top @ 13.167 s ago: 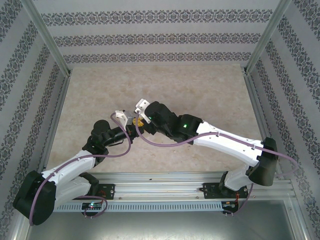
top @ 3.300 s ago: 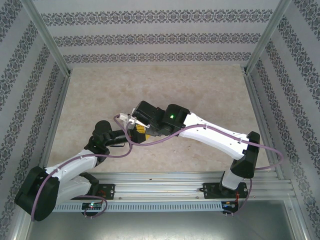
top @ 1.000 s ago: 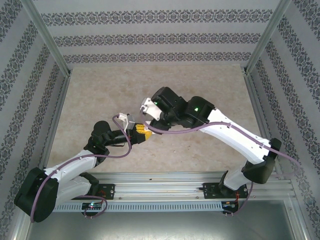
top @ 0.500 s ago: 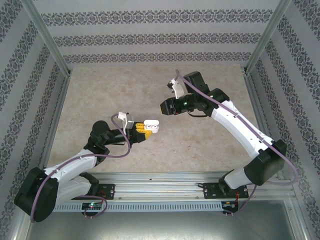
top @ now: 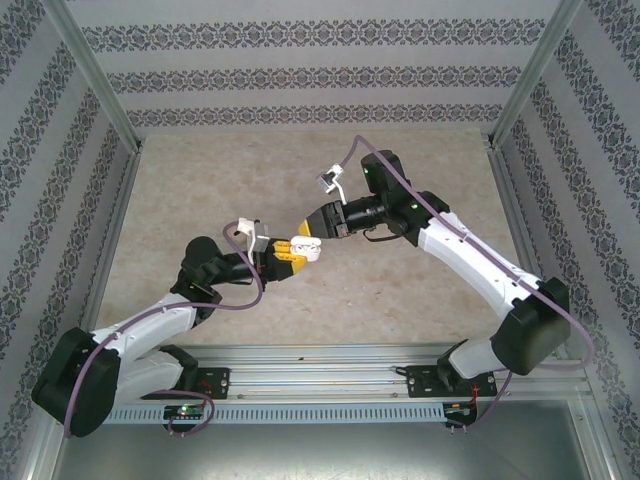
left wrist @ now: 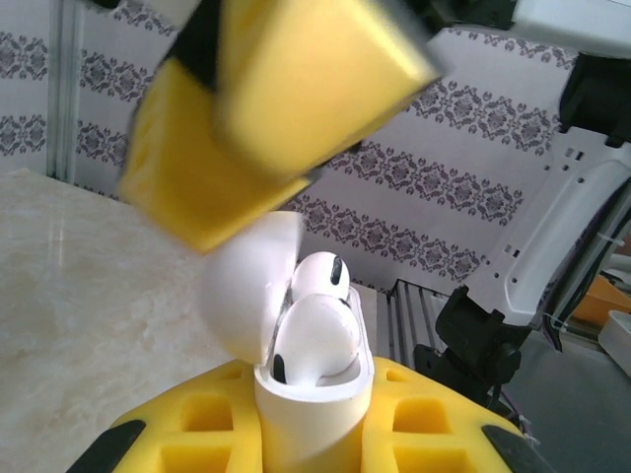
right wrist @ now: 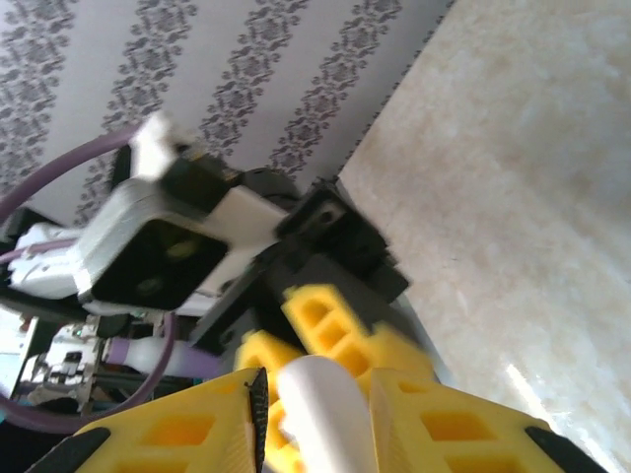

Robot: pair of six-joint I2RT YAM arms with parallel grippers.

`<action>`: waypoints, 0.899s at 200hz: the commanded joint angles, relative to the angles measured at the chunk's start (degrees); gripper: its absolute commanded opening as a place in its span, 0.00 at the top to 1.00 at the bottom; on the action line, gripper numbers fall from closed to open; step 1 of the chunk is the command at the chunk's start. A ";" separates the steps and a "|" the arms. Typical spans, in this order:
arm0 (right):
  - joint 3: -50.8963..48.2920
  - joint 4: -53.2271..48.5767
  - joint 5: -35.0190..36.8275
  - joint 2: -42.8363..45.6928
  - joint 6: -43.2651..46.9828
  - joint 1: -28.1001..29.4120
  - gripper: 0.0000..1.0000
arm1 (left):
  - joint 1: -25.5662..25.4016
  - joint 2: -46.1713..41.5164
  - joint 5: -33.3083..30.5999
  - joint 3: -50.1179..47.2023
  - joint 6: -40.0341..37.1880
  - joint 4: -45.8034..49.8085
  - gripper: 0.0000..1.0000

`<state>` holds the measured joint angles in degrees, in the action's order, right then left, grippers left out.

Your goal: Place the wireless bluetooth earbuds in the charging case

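Note:
The left gripper will tilt downward next and go down to the marble tabletop below to let go of the charging case [top: 306,250], because both earbuds are in the case's wells.
The white charging case [top: 306,250] is held off the table, with my left gripper [top: 289,253] shut on its lower body. In the left wrist view the case [left wrist: 314,419] stands between the yellow fingers [left wrist: 197,429] with its lid [left wrist: 246,291] swung open to the left. Two white earbuds [left wrist: 317,335] sit in its wells. My right gripper [top: 309,231] reaches in from the upper right, its blurred yellow finger [left wrist: 276,108] just above the lid. In the right wrist view its gripper [right wrist: 317,429] is open, and the white case [right wrist: 323,399] lies between the fingers with narrow gaps.
The marble table [top: 400,290] spreads under and behind both arms. Patterned walls and metal posts [top: 95,75] close it in on three sides. A slotted metal rail [top: 330,365] runs along the near edge by the arm bases.
My right gripper swung away to the back right, then came back down-left onto the case, jaws narrowing. The left arm kept the case nearly still.

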<state>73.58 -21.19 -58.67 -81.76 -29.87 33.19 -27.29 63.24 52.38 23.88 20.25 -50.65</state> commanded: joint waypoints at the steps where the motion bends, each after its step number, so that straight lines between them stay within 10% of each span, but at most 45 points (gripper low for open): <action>1: -1.22 -0.16 -5.28 4.04 1.05 1.00 0.65 | 0.21 0.27 -2.59 1.90 2.31 -4.16 1.00; 53: -1.35 -8.76 0.91 7.03 6.51 1.36 0.64 | 0.74 0.28 -4.74 1.35 3.40 -2.39 1.00; 107: -7.67 -16.21 39.40 11.43 5.60 -10.95 0.53 | 0.93 4.21 -12.74 2.99 -0.24 16.63 1.00; 180: -24.68 -6.15 70.82 14.11 9.59 -21.94 0.31 | 0.90 24.14 -23.37 3.83 -3.06 23.08 0.98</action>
<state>52.58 -32.67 -2.07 -69.97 -22.31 13.89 -26.89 81.97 32.49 25.85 18.28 -28.91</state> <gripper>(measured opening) 0.642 0.192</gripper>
